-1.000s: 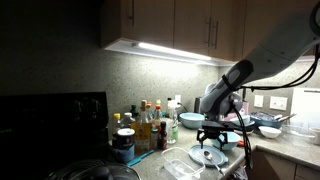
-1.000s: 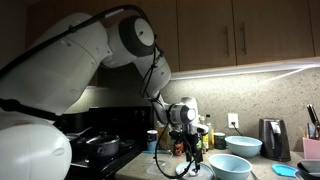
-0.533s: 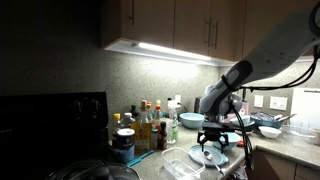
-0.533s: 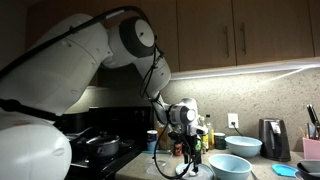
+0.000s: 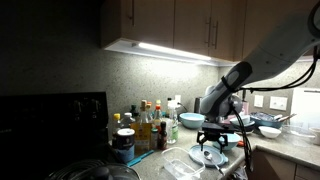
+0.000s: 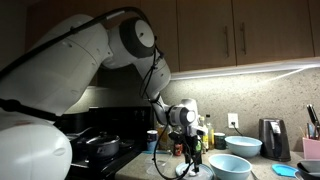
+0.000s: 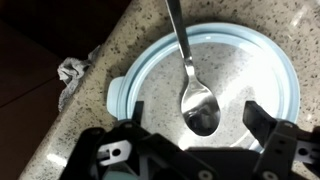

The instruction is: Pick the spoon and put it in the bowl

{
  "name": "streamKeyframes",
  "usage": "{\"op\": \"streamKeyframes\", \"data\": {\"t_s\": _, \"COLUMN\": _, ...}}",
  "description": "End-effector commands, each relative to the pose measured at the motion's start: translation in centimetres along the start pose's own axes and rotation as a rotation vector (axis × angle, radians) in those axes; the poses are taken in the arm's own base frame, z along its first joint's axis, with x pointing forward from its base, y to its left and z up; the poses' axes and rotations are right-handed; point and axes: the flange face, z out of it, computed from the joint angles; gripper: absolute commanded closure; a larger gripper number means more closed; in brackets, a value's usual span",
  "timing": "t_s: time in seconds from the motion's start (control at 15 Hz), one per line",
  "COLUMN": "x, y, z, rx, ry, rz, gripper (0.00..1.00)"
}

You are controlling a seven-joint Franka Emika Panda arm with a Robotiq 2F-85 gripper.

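My gripper moves toward the counter edge and down onto the slim handle [image 7: 181,33] next, which crosses the lid's rim while my open fingers straddle the scoop.
The spoon [image 7: 198,105] is a slim metal utensil lying on the flat pale-blue lid [image 7: 150,70], its scoop toward me and its handle running to the top edge. My gripper [image 7: 200,128] is open, one finger on each side of the scoop, just above the lid and not touching the spoon. In both exterior views the gripper [image 5: 212,141] [image 6: 190,150] hangs low over the counter above the lid [image 5: 210,157]. A wide light-blue bowl [image 6: 243,146] stands further along the counter.
Bottles and jars [image 5: 145,128] crowd the counter by the stove. A teal bowl [image 5: 190,119] sits behind the gripper. A crumpled cloth [image 7: 72,70] lies beside the lid near the counter edge. A pot [image 6: 103,146] stands on the stove.
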Motion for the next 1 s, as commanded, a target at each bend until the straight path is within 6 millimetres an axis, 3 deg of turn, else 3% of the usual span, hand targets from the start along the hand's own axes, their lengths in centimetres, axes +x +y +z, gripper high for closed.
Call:
{"op": "streamKeyframes", "data": {"t_s": 0.0, "x": -2.8, "y": -0.2, "z": 1.3, "rx": -0.031, "ry": -0.038, "rz": -0.088, "gripper": 0.0}}
{"op": "streamKeyframes", "data": {"t_s": 0.2, "x": -6.1, "y": -0.7, "z": 3.5, "rx": -0.063, "ry": -0.087, "rz": -0.175, "gripper": 0.0}}
{"op": "streamKeyframes", "data": {"t_s": 0.33, "x": -7.2, "y": -0.8, "z": 4.7, "rx": -0.083, "ry": -0.105, "rz": -0.205, "gripper": 0.0}}
{"op": "streamKeyframes", "data": {"t_s": 0.47, "x": -6.7, "y": -0.7, "z": 4.7, "rx": -0.085, "ry": -0.096, "rz": -0.212, "gripper": 0.27}}
{"op": "streamKeyframes", "data": {"t_s": 0.93, "x": -4.7, "y": 0.7, "z": 4.2, "rx": -0.038, "ry": -0.113, "rz": -0.185, "gripper": 0.73}}
